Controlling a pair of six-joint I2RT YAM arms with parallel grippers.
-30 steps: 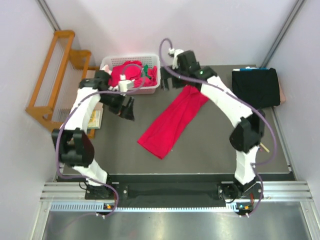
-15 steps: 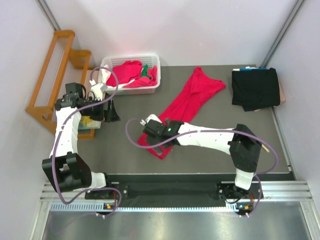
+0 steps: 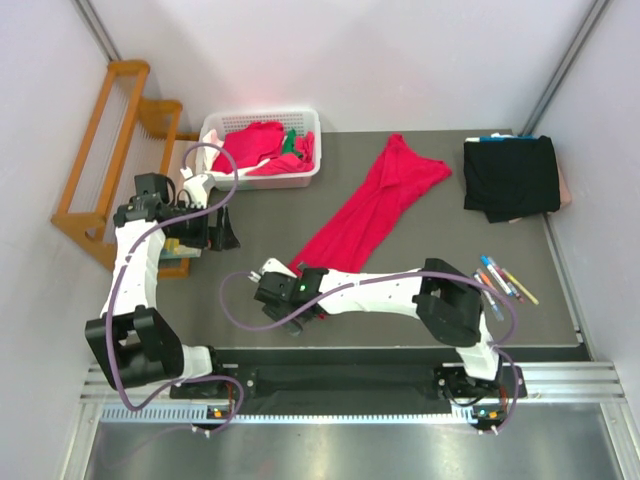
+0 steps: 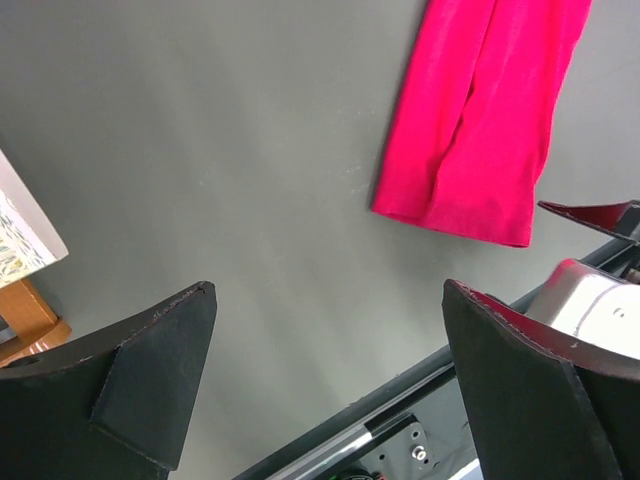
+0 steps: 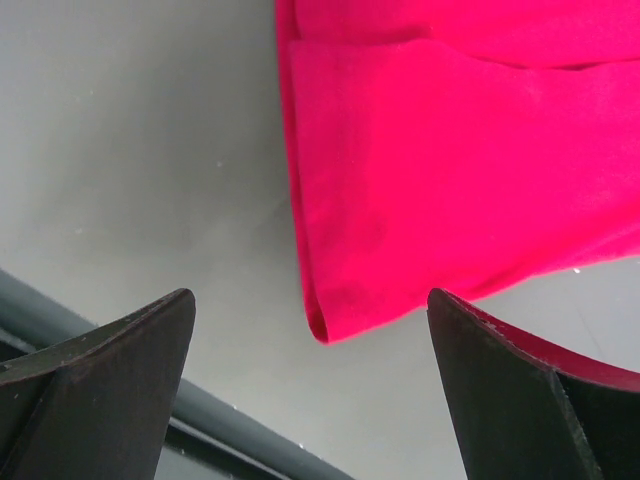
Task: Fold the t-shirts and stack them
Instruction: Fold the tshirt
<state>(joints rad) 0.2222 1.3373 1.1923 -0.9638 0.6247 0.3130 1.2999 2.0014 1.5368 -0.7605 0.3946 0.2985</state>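
Observation:
The crimson t-shirt's top-layer corner (image 5: 308, 68) lies outward of the robot's open right gripper and below it, so next the right gripper needs to move outward and down to close its fingers around the corner of the t-shirt.
A crimson t-shirt (image 3: 375, 205) lies stretched out diagonally on the dark table, from the back centre toward the near left. My right gripper (image 3: 285, 300) hovers over its near end, open; in the right wrist view the shirt's folded corner (image 5: 450, 150) lies just ahead of the gap between the fingers (image 5: 310, 296), not touched. My left gripper (image 3: 222, 228) hangs open over bare table at the left (image 4: 328, 290), with the red shirt (image 4: 480, 130) ahead of it. A folded black t-shirt (image 3: 510, 178) rests at the back right. More red and green shirts (image 3: 255, 145) fill the basket.
The white basket (image 3: 262, 114) stands at the back left. A wooden rack (image 3: 110, 140) stands on the table at its left edge, with a booklet (image 3: 180, 245) near it. Several pens (image 3: 505, 280) lie at the right. The table's front rail (image 3: 350, 352) runs close below the right gripper.
The right arm swung from the shirt's far end down to its near end, leaving the shirt lying flat. The left arm drew back from the basket to the left side.

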